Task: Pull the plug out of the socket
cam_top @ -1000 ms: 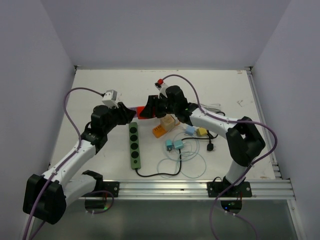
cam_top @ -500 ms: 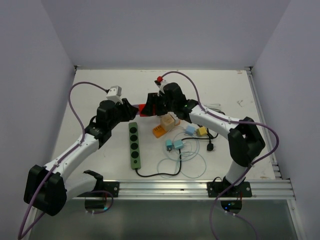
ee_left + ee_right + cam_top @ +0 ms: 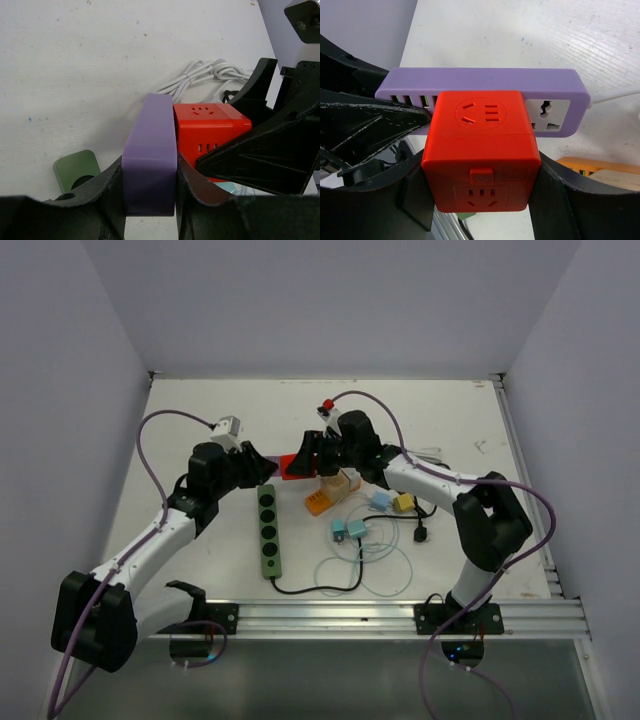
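Note:
The robot's right gripper will next pull away from the purple power strip and move down to free the red cube by the yellow adapter (image 3: 403,502), because that adapter is below the gripper, to its right in the top view.
The socket is a purple power strip (image 3: 150,145) (image 3: 480,80), held off the table with my left gripper (image 3: 150,187) shut across its narrow body. The plug is a red cube adapter (image 3: 481,150) (image 3: 207,125) (image 3: 293,466), seated flat against the strip's face with no gap showing. My right gripper (image 3: 481,195) is shut on the cube's two sides. In the top view both grippers meet over the middle of the table, the left gripper (image 3: 262,466) on the left and the right gripper (image 3: 308,460) on the right. The strip is mostly hidden there.
Under the grippers lie a green power strip (image 3: 269,530) with a black cord, an orange socket block (image 3: 326,496), small blue and yellow adapters (image 3: 391,502), teal ones (image 3: 349,530), a black plug (image 3: 421,533) and a thin cable loop (image 3: 372,562). A bundled white cable (image 3: 200,80) lies behind.
The left gripper has moved slightly down and right with the strip, and the right wrist has shifted a little right. The red cube stays pressed against the purple strip throughout.

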Robot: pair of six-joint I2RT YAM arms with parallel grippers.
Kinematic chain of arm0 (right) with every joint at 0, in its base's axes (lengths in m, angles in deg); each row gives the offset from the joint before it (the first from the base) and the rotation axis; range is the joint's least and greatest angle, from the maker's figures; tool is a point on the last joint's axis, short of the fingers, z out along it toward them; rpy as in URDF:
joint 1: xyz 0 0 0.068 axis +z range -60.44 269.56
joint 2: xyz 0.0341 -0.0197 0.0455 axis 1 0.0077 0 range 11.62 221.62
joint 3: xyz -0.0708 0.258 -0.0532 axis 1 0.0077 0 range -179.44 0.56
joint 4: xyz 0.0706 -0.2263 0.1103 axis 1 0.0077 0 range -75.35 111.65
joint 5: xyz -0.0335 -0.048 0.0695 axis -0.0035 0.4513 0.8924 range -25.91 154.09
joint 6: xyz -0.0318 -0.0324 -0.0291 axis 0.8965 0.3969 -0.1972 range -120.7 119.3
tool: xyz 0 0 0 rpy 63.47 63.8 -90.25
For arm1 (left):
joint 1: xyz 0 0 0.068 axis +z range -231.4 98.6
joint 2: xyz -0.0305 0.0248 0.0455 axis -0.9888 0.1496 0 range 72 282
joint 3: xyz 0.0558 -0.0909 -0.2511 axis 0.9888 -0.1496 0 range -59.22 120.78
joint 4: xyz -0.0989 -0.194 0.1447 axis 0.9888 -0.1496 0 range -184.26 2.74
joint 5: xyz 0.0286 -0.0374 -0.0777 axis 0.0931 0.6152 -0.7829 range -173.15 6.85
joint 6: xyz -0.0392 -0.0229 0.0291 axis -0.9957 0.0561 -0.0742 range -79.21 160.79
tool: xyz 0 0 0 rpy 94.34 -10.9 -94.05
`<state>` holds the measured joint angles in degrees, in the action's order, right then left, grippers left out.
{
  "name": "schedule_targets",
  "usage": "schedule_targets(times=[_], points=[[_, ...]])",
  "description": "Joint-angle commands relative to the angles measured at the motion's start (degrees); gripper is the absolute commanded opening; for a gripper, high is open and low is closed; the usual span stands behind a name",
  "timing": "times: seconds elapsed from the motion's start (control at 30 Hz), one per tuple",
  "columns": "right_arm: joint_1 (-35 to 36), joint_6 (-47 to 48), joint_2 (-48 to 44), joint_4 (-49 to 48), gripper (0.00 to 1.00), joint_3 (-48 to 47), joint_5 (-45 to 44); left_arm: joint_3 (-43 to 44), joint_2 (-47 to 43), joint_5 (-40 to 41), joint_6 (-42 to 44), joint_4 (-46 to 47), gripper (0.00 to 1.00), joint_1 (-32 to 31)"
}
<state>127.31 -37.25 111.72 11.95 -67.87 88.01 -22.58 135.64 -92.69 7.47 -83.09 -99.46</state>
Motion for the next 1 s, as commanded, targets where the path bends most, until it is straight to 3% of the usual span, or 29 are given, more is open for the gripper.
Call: schedule_targets(times=[0.0, 0.33, 0.53, 0.77, 0.97], points=[[-3.2, 0.2, -4.0, 3.0, 0.0, 1.2, 3.1, -1.0, -0.5, 14.2, 2.8, -1.5, 0.0, 6.1], [-0.6, 5.6, -3.6, 13.5, 0.0, -4.7, -7.3, -0.1, 3.2, 12.5, 2.6, -0.7, 0.0, 6.0], [5.2, 9.3, -0.9, 20.8, 0.0, -12.3, -16.4, 3.3, 6.8, 19.6, 3.9, -3.7, 0.0, 0.3], [4.7, 10.2, -2.1, 21.6, 0.0, -11.2, -16.5, 2.0, 5.6, 21.9, 4.6, -4.0, 0.0, -0.7], [-2.9, 4.7, -5.7, 11.9, 0.0, -3.1, -3.0, -1.0, 3.2, 17.5, 3.2, -3.1, 0.0, 4.5]])
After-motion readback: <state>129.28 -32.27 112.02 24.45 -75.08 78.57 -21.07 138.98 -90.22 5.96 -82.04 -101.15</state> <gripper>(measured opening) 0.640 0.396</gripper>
